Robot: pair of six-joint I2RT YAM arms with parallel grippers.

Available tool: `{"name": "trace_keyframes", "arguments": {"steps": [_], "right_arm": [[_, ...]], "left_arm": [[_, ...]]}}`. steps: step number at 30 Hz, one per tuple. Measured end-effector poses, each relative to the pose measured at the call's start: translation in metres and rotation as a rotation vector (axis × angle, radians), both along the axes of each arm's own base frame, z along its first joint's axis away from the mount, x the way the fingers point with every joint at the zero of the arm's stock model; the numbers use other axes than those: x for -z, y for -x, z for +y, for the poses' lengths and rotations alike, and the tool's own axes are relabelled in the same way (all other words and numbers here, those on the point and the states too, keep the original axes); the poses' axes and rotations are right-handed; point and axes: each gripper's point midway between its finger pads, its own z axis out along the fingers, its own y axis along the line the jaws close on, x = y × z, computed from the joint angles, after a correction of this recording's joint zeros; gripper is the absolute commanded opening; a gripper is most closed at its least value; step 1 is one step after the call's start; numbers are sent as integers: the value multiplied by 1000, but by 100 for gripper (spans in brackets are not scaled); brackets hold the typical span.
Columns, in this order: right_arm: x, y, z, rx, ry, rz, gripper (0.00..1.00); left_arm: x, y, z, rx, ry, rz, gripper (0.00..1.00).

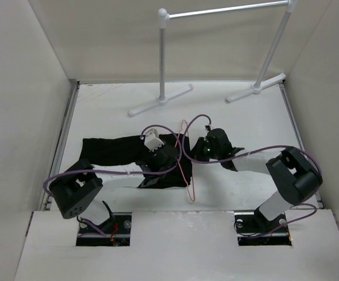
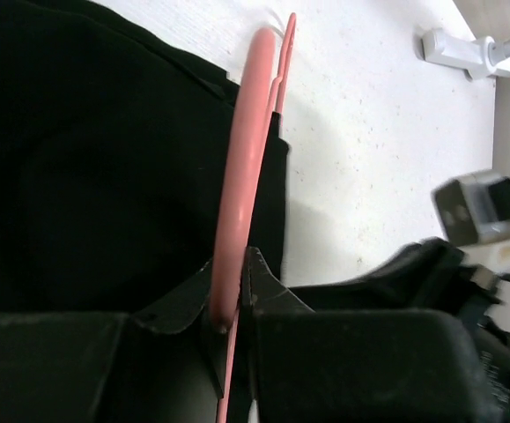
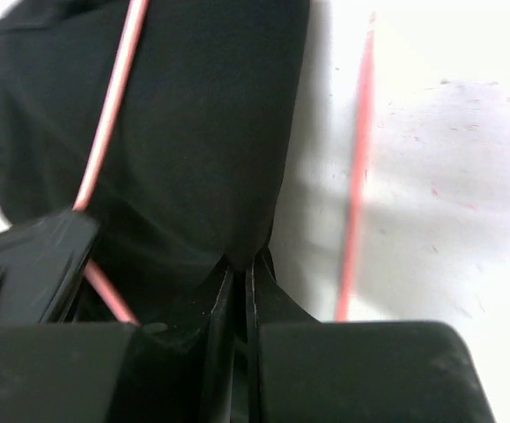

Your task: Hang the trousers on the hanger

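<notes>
My right gripper lifts the fold of the trousers across past the hanger wire (image 3: pixel 356 176) next, to the right in the top view, lowers it onto clear table and lets go.
The black trousers (image 1: pixel 113 150) lie flat across the middle of the table, their right end under both grippers. The thin pink hanger (image 1: pixel 188 175) lies over that end, running from far to near. My left gripper (image 1: pixel 178 161) is shut on the hanger (image 2: pixel 247 150); in the left wrist view its jaws (image 2: pixel 235 291) pinch the pink bar, with the trousers (image 2: pixel 96 167) to the left. My right gripper (image 1: pixel 192 149) is shut on the trousers' edge; its tips (image 3: pixel 241 264) pinch a fold of black cloth (image 3: pixel 202 132). A hanger wire (image 3: pixel 356 176) lies on the table to their right.
A white and grey tube rack (image 1: pixel 163 58) stands at the back of the table, one of its feet (image 2: pixel 466 48) showing in the left wrist view. White walls enclose the table on three sides. Purple cables loop over both arms.
</notes>
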Motion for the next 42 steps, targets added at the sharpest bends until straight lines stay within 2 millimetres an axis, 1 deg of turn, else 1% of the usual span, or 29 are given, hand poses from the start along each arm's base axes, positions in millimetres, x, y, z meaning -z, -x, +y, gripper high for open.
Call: {"name": "trace_keyframes", "arguments": {"steps": [3, 8, 10, 12, 14, 17, 20, 23, 26, 30, 32, 34, 35, 36, 37, 38, 39, 40, 41, 42], "right_arm": [[-24, -6, -12, 38, -33, -35, 8], [-74, -19, -42, 121, -91, -128, 7], [-85, -24, -57, 157, -91, -150, 7], [-90, -29, -74, 201, -78, -160, 7], [-88, -34, -92, 248, -56, -155, 7], [-76, -35, -113, 303, -13, -124, 9], [-64, -32, -119, 317, 22, -86, 9], [-53, -31, -121, 323, 48, -58, 9], [-39, -32, -124, 327, 79, -30, 9], [-22, -37, -126, 327, 127, 14, 9], [-19, -42, -125, 325, 143, 18, 10], [-21, -46, -123, 321, 149, 8, 12], [-23, -48, -122, 321, 150, 1, 14], [-25, -50, -122, 321, 150, -7, 20], [-28, -52, -121, 321, 148, -14, 30], [-29, -53, -121, 321, 150, -20, 44], [-31, -55, -121, 323, 151, -25, 56], [-32, -56, -121, 322, 155, -30, 64], [-33, -56, -121, 321, 163, -34, 69], [-34, -56, -123, 320, 171, -38, 72]], "left_arm": [[-4, -2, 13, -20, -2, -1, 0], [-8, -1, 37, -40, -29, 1, 0], [-8, 3, 50, -48, -52, 6, 0], [-8, 5, 65, -59, -74, 11, 0], [-10, 7, 80, -75, -96, 14, 0], [-15, 6, 100, -96, -124, 16, 0], [-18, 5, 113, -104, -150, 21, 0], [-16, 5, 117, -89, -185, 29, 0], [-23, 5, 109, -51, -214, 24, 0], [-38, 4, 83, 28, -246, -1, 1], [-41, 5, 70, 69, -267, -8, 1], [-40, 5, 60, 100, -288, -9, 1], [-39, 5, 57, 113, -300, -8, 1], [-38, 5, 54, 124, -312, -6, 1], [-37, 4, 52, 131, -321, -4, 1], [-36, 3, 51, 139, -331, -3, 1], [-36, 3, 50, 146, -341, -3, 1], [-36, 2, 49, 151, -350, -3, 1], [-38, 0, 48, 155, -355, -7, 1], [-41, -1, 46, 159, -361, -9, 1]]}}
